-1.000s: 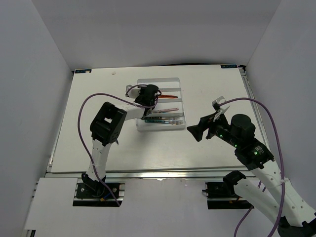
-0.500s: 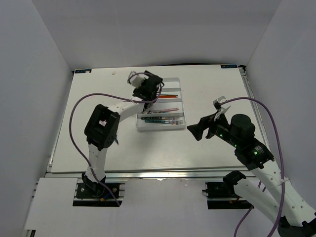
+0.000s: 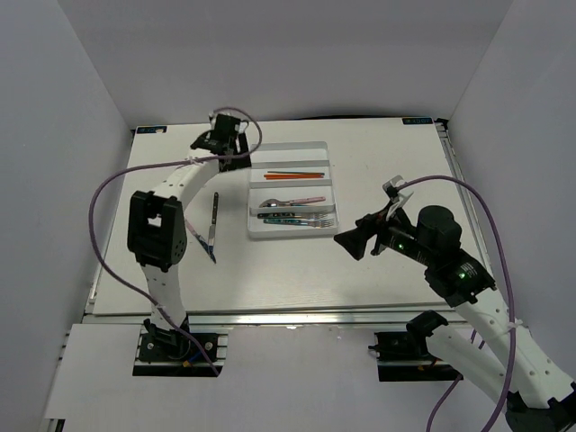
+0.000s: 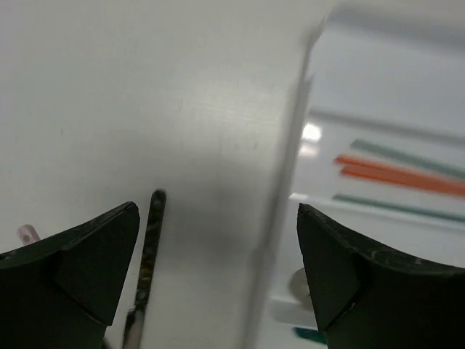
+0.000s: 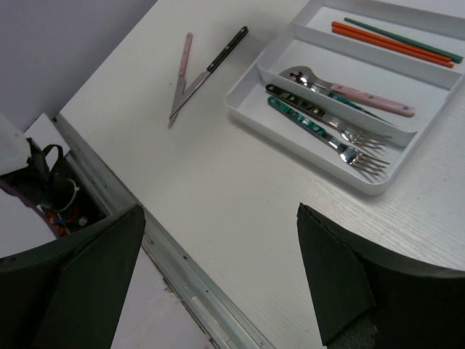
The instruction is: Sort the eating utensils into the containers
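Note:
I need to lower my left gripper backward with its open fingers on both sides of the dark knife handle (image 3: pixel 214 210) (image 4: pixel 150 240) and close them, because the handle is below and back toward my base.
The white tray (image 3: pixel 329 180) holds orange-red and dark chopsticks (image 3: pixel 294 175) in a far compartment, a pink-handled spoon (image 3: pixel 292 202) in the middle and a black-handled and a teal-handled fork (image 3: pixel 301 220) in the near one. Two knives lie on the table left of it: a dark-handled knife (image 3: pixel 214 214) and a pink-handled knife (image 3: pixel 203 243), their blades crossing. My left gripper (image 3: pixel 232 155) hangs open and empty off the tray's back left corner, above the dark knife handle (image 4: pixel 150 240) and the tray wall (image 4: pixel 290 182). My right gripper (image 3: pixel 349 245) stands open, empty, right of the tray's near right corner.
The right wrist view shows the table's metal front rail (image 5: pixel 196 283) and cables (image 5: pixel 43 182) below it. White enclosure walls stand close on the left, back and right. A purple cable (image 3: pixel 108 193) loops off the left arm.
My left gripper has opened and swung from over the tray to its back left corner, uncovering the two knives on the table. The right arm has barely moved.

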Motion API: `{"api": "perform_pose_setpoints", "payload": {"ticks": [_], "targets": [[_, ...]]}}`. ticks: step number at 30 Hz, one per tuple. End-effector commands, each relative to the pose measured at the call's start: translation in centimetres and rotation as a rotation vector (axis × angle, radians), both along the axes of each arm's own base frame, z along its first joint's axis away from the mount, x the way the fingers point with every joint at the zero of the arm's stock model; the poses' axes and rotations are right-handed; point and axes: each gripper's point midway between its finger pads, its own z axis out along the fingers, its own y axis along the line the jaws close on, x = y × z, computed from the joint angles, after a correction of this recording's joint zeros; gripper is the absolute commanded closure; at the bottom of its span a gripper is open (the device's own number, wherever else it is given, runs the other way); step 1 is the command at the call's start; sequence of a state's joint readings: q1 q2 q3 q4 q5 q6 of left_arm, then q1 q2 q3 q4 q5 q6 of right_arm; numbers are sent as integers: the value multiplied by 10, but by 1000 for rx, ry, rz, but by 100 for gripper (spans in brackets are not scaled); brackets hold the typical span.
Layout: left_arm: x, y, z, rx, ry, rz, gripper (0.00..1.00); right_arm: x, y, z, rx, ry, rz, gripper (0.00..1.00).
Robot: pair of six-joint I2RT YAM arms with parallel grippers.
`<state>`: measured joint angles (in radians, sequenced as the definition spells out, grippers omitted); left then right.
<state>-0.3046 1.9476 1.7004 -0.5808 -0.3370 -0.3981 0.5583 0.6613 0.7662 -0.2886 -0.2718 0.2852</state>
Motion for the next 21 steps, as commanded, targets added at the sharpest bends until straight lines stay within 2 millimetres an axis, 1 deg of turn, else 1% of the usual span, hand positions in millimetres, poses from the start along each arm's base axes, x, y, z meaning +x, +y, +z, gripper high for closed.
{"api": "perform_pose_setpoints", "payload": {"ticks": [1, 3, 4, 6, 7, 8, 11, 16, 18, 21], "targets": [[-60, 1, -71, 176, 318, -209, 2, -14, 12, 12, 60, -16, 102, 11], [-62, 3, -81, 171, 333, -218, 2, -17, 12, 6, 39, 4, 113, 11], [-65, 8, -88, 181, 351, -204, 2, -17, 12, 3, 27, 15, 114, 11], [-66, 12, -100, 174, 370, -193, 4, -18, 10, 0, 2, 22, 120, 11], [-70, 13, -107, 168, 385, -189, 5, -19, 10, -1, -3, 24, 122, 11], [-71, 14, -110, 166, 388, -186, 5, -19, 10, -1, -7, 23, 125, 11], [-74, 12, -113, 147, 378, -194, 6, -20, 9, -4, -15, 21, 132, 11], [-73, 15, -98, 152, 344, -197, 6, -20, 12, -9, -16, 31, 145, 11], [-75, 17, -99, 143, 353, -201, 7, -20, 14, -11, -16, 38, 152, 11], [-81, 22, -109, 113, 377, -198, 12, -20, 14, -12, -17, 39, 154, 11]]}}
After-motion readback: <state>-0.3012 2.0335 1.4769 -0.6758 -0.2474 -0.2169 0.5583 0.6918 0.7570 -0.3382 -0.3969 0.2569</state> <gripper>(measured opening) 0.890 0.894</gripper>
